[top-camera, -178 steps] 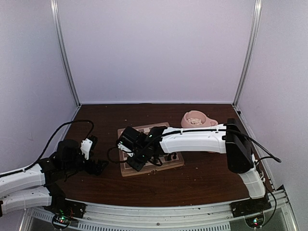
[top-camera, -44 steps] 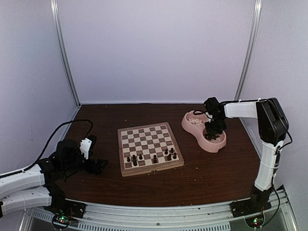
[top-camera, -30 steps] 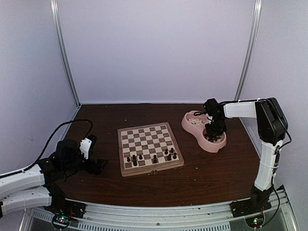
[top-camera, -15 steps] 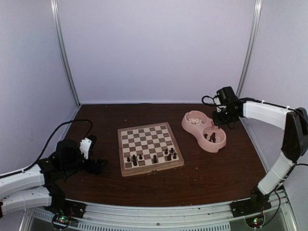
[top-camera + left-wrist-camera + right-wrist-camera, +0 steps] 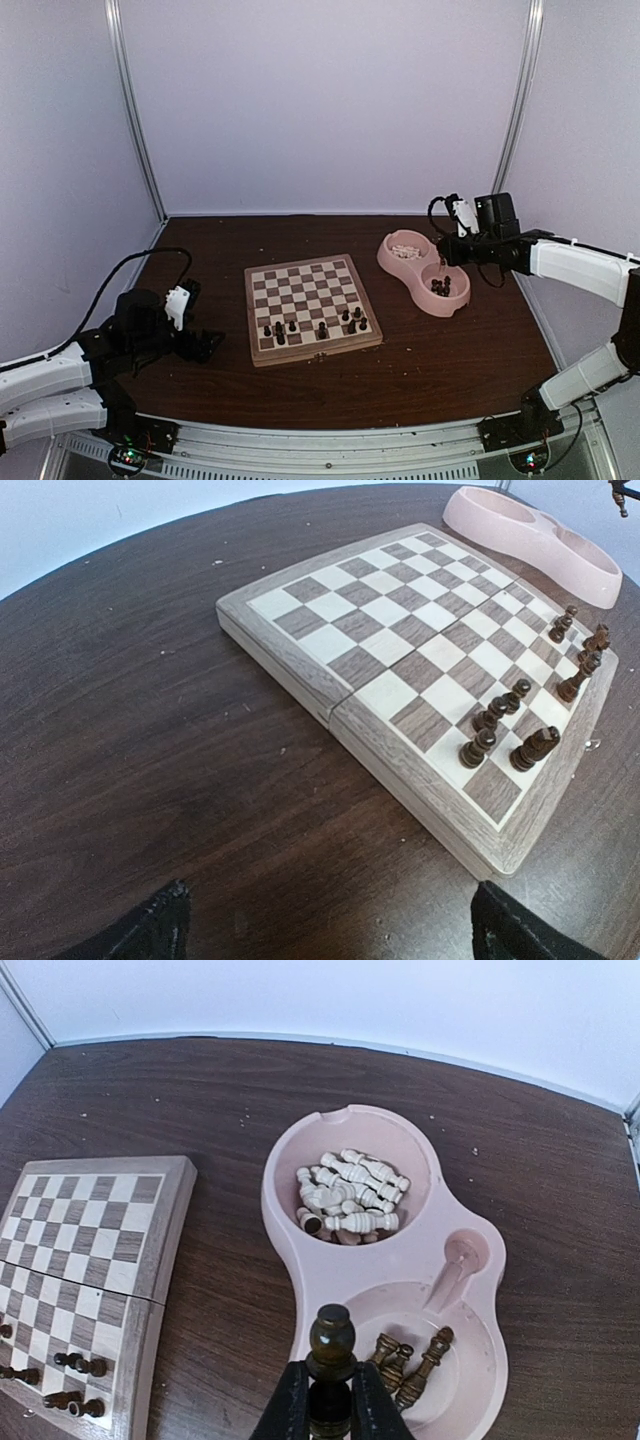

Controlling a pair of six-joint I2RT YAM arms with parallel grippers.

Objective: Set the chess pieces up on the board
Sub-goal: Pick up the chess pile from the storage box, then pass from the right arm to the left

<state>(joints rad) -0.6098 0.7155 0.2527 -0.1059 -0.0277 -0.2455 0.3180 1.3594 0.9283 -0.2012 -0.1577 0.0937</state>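
Observation:
The left gripper lifts across the board (image 5: 400,650) next and closes on the dark round-headed chess piece (image 5: 621,505), because its lower end juts free below my right gripper.
The board (image 5: 300,281) lies mid-table with several dark chess pieces (image 5: 320,327) standing along its near rows. My right gripper (image 5: 443,254) hovers above the pink double bowl (image 5: 412,270) and is shut on a dark round-headed chess piece (image 5: 332,1336), held upright between the fingers (image 5: 290,1405). Below it, three dark pieces (image 5: 410,1356) lie in the bowl's near cup and cream pieces (image 5: 350,1200) fill the far cup. My left gripper (image 5: 205,345) hovers open above the table left of the board (image 5: 400,650), nothing between its fingertips (image 5: 160,932).
The pink double bowl (image 5: 400,1250) sits right of the board, a strip of dark table between them. Enclosure walls and metal posts ring the table. A black cable (image 5: 130,265) loops behind the left arm.
The right gripper has risen out of the bowl's near cup with a dark piece and drawn back to the right. The left arm has not moved.

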